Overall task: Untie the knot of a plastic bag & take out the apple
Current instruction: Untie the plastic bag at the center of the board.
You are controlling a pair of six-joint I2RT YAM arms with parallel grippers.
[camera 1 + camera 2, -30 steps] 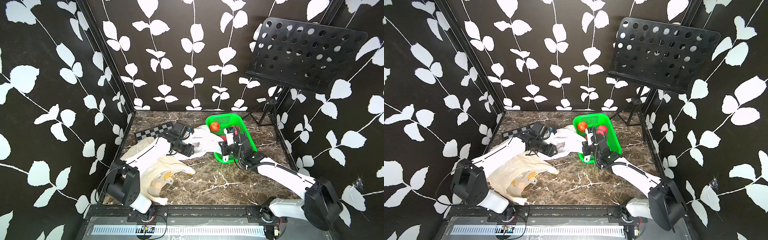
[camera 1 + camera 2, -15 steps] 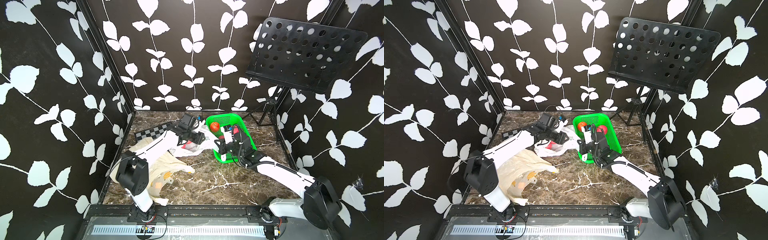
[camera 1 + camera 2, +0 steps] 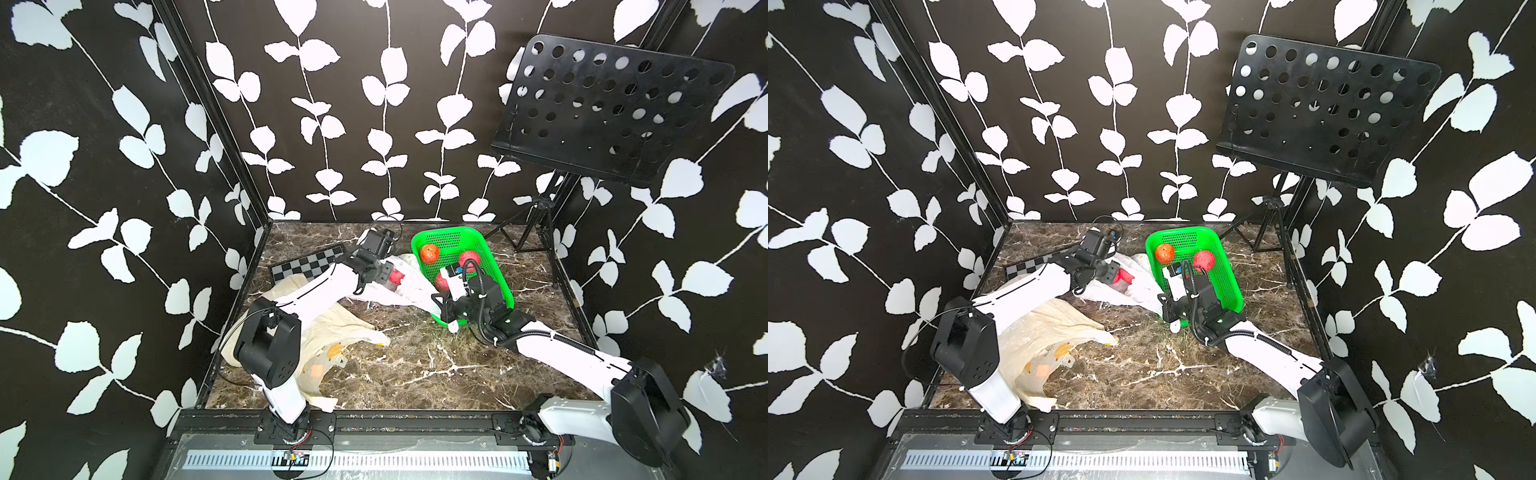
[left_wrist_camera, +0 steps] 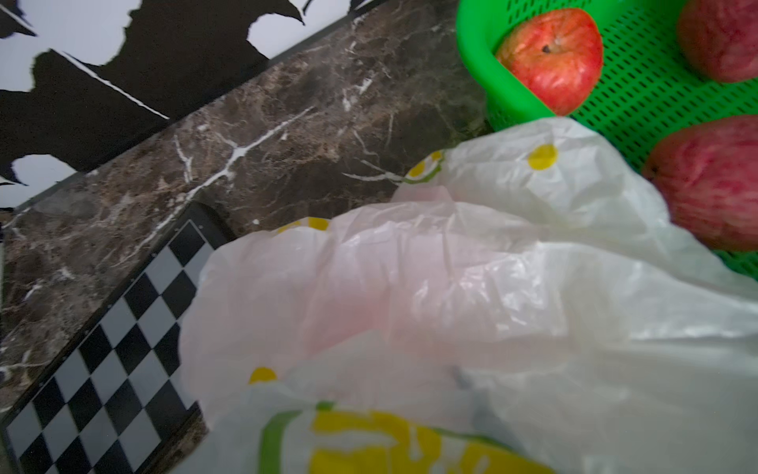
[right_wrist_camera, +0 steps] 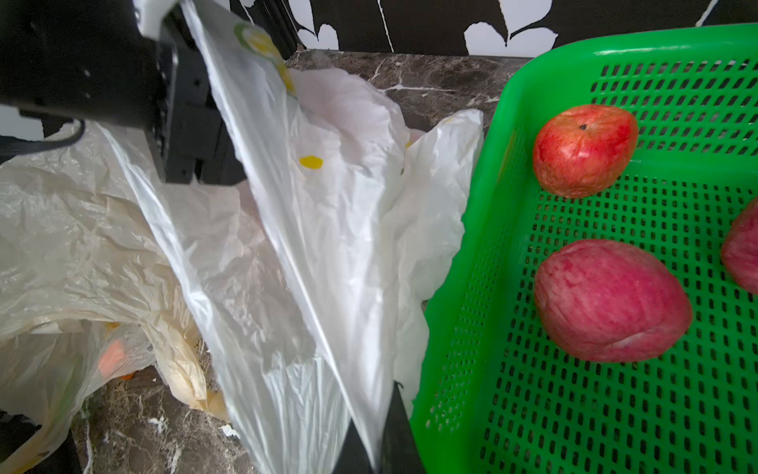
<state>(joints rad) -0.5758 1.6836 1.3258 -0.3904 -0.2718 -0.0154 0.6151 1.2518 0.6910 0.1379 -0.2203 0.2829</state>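
The bag's film is stretched tight from the fingers of my right gripper. Next, that gripper will move from the green basket's rim toward the white bag's body (image 3: pixel 409 289) (image 5: pixel 347 197) and let go of the bag's edge there.
The white plastic bag (image 3: pixel 409 286) (image 3: pixel 1138 286) with yellow and green print lies beside the green basket (image 3: pixel 500 286). My left gripper (image 3: pixel 384 276) (image 3: pixel 1112 274) reaches into its mouth, shut on the red apple (image 3: pixel 397 276) (image 3: pixel 1124 276). In the left wrist view, plastic (image 4: pixel 451 287) covers the jaws and the apple shows only as a pink tint (image 4: pixel 348 312). My right gripper (image 3: pixel 442 306) (image 5: pixel 369 455) is shut on the bag's edge, and the film (image 5: pixel 311 246) runs taut from it. No knot shows.
The basket (image 3: pixel 1233 291) (image 5: pixel 471 307) holds three apples (image 3: pixel 429 252) (image 3: pixel 469 259) (image 5: pixel 611 299). A cream bag (image 3: pixel 332 332) lies under my left arm at the front left. A checkerboard (image 3: pixel 307 266) lies at the back left. A music stand (image 3: pixel 602 112) stands at the back right.
My left arm swung toward the back and the red apple came into view at its fingers. My right gripper kept its hold on the bag's edge beside the basket.
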